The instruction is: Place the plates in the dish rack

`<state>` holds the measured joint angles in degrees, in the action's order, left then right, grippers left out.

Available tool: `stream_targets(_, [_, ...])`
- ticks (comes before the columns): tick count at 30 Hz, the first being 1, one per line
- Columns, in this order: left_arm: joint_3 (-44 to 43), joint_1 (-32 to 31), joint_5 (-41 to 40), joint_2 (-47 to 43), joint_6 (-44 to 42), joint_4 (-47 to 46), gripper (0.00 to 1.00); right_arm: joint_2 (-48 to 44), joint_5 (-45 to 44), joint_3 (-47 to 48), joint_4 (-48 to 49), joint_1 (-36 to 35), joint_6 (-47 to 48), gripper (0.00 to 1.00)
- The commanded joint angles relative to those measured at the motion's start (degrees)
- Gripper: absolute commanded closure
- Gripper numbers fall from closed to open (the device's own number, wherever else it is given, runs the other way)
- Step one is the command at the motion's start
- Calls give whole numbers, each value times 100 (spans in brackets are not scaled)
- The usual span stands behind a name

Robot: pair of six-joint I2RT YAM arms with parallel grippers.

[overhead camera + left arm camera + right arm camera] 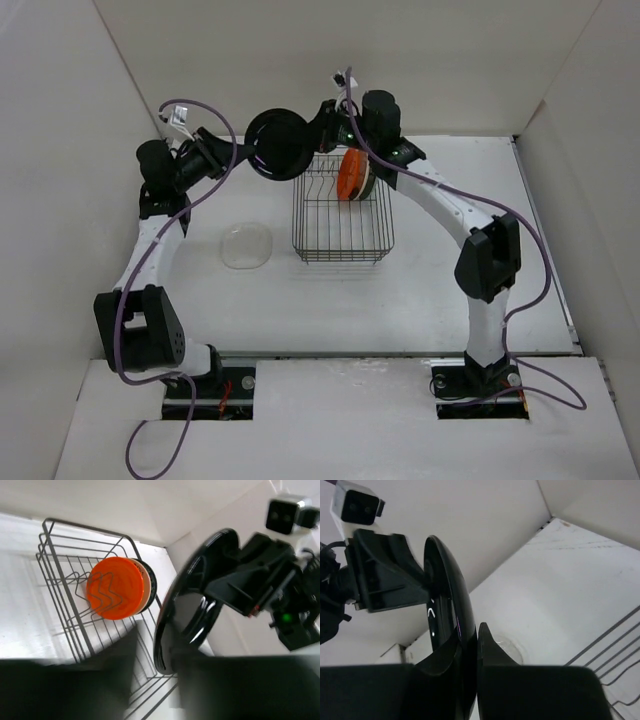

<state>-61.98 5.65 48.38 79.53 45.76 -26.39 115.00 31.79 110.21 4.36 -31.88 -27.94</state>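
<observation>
The slot beside the orange plate (351, 173) is empty, so my right gripper next needs to turn its fingers down, lower the black plate (278, 143) upright into the dish rack's wires there and let go of it.
The black plate (278, 143) is held in the air left of the dish rack (340, 240), its broad side to the top camera. My right gripper (314, 133) is shut on its right rim; in the right wrist view the fingers (490, 647) pinch the plate (447, 590). My left gripper (243, 150) is open around the plate's left rim; in the left wrist view the plate (187, 615) rests by one finger, with a gap to the other. The orange plate (351, 173) stands upright in the rack's tines, with the cream (145, 580) and dark teal (153, 584) plates behind it. The clear plate (246, 245) lies flat on the table.
White walls (330, 60) enclose the table at the back and on both sides, close behind both grippers. The rack's near rows of tines (335, 215) hold nothing. The clear plate also shows under the right gripper in the right wrist view (512, 650).
</observation>
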Motion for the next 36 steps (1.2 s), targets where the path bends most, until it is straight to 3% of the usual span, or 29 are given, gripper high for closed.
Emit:
stream_targets(1, [-8,14,-19,19,127,-169,1,-205,-181,212,276,-46,-124,100])
stream_targets(2, [-112,15,-457,71,-265,584,0,-450,-748,28,154,-47,-124,100])
stream_targets(3, [-235,15,-461,72,-269,591,0,-452,-1188,27,-56,-116,-19,100])
stream_targets(4, [-358,67,-1114,72,-461,1009,0,-652,-1758,26,-319,-178,139,100])
stream_targets(5, [-603,68,-1520,72,-793,1762,0,-715,-3087,26,-583,-370,323,100])
stream_targets(9, [-1456,68,-3709,457,-1270,3752,0,-392,-6262,964,-2392,-767,659,100])
stream_targets(11, [-1781,68,-4508,756,-1333,4324,0,28,-6990,1668,-3351,-838,659,100])
stream_targets(13, [-2020,181,-4767,1161,-1385,4818,0,241,-7809,2029,-3887,-899,598,100])
stream_targets(21, [-1844,384,-4820,1566,-1139,4748,0,698,-8048,1978,-4040,-732,343,100])
stream_targets(26, [-1730,384,-4944,1505,-1192,4749,0,919,-7277,1978,-3934,-451,281,100])
stream_targets(36, [-1485,384,-4663,1504,-1192,4644,0,1385,-6581,2101,-3706,-276,175,100])
